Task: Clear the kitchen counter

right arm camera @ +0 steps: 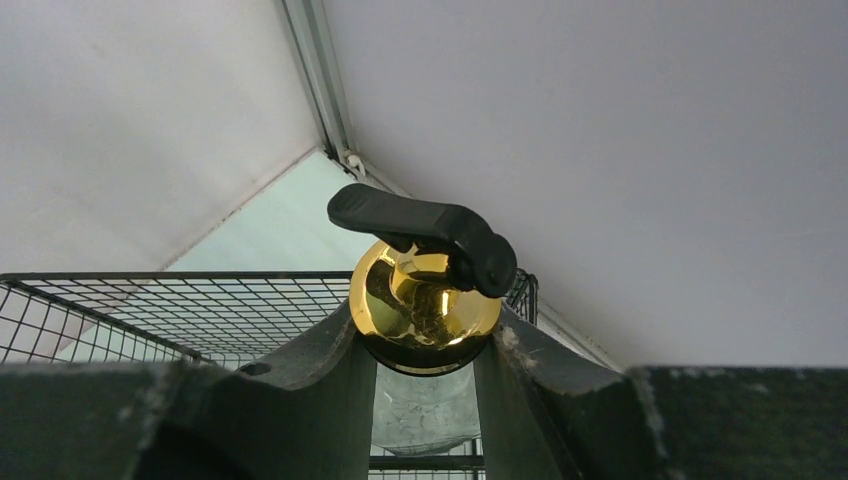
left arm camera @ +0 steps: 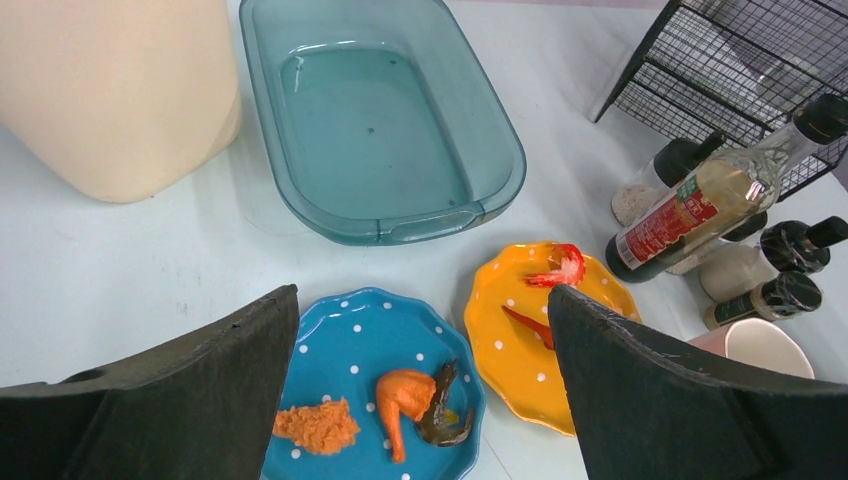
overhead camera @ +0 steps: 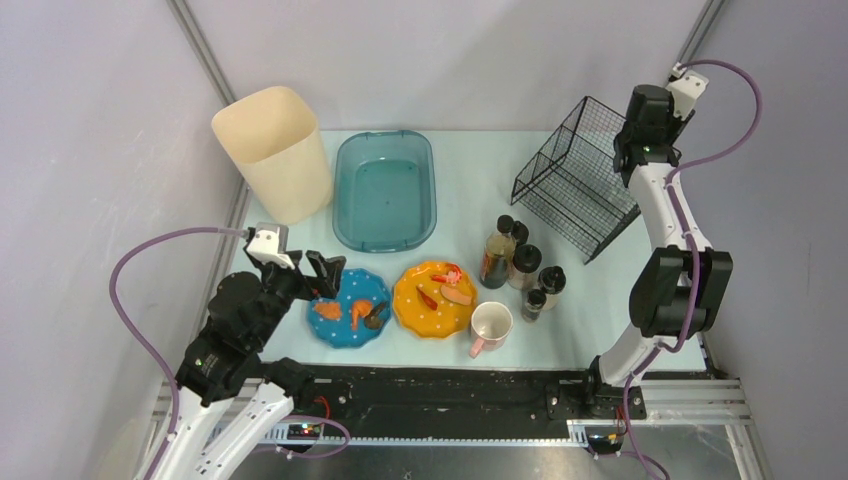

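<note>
Next, the right gripper lowers the dispenser (right arm camera: 425, 300), already lined up inside the wire basket's rim, and releases it. The wire basket's corner by the wall (right arm camera: 523, 290) lies below the gripper.
The pale light-blue kitchen counter (overhead camera: 470, 190) holds a blue dotted plate (overhead camera: 345, 290) with a fried drumstick (left arm camera: 405, 397) and scraps, and an orange dotted plate (overhead camera: 410, 285) with shrimp pieces. It also holds a pink mug (overhead camera: 490, 326) and several dark-capped bottles (overhead camera: 497, 255). My left gripper (overhead camera: 322, 275) hovers open over the blue plate (left arm camera: 360, 340), with nothing between its fingers. My right gripper (right arm camera: 425, 340) is shut on a gold-capped glass dispenser (right arm camera: 425, 300) with a black lever. It holds the dispenser upright at the far right, by the black wire basket (overhead camera: 575, 180).
A teal translucent basin (overhead camera: 385, 188) sits at the back centre beside a tall cream bin (overhead camera: 273, 152). The wire basket (right arm camera: 150, 310) stands tilted against the right rear corner. Metal rails edge the counter, with walls close behind.
</note>
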